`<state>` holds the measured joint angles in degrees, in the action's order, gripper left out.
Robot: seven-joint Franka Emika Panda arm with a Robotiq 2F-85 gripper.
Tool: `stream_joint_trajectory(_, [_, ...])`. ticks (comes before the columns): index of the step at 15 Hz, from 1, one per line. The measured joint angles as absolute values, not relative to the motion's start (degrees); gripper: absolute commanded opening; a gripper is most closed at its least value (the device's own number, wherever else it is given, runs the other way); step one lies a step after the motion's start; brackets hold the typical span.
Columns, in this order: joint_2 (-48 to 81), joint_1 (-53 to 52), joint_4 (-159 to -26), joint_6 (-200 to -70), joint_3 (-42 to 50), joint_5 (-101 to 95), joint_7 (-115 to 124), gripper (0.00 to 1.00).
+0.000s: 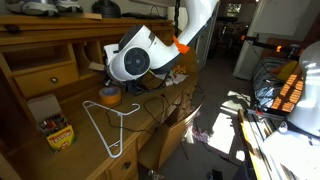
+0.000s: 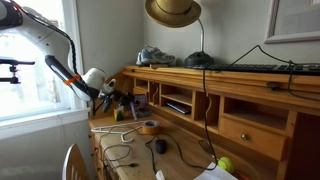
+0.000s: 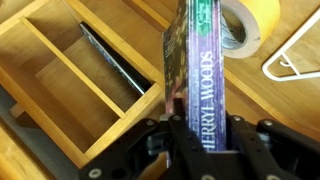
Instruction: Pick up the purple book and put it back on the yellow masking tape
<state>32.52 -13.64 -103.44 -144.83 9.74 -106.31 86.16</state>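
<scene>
The gripper lowers the purple book (image 3: 200, 60) onto the yellow masking tape (image 3: 259, 20) next and releases it there, since the tape lies on the desk below the gripper.
In the wrist view my gripper (image 3: 198, 130) is shut on the purple book (image 3: 200, 60), held by its spine with pale lettering on it. The book sticks out above the wooden desk, beside the yellow masking tape (image 3: 250, 25) at the top right. In an exterior view the tape (image 1: 110, 97) lies on the desk below the white arm head, which hides the book. In the exterior view from the window side the tape (image 2: 148, 127) lies on the desktop, with the gripper (image 2: 118, 103) just behind it near the cubbies.
A white wire hanger (image 1: 108, 125) lies on the desk and shows in the wrist view (image 3: 295, 60). A yellow crayon box (image 1: 57, 130) stands near the desk's edge. Wooden cubbies (image 3: 70, 70) hold a dark flat item. Black cables (image 2: 160, 150) cross the desktop.
</scene>
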Motion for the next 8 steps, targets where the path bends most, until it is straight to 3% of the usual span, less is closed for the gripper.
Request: stream_joint_trajectory(8, [41.9,-7.5,-95.3,-135.3,0.9,-110.7,75.4,0.07])
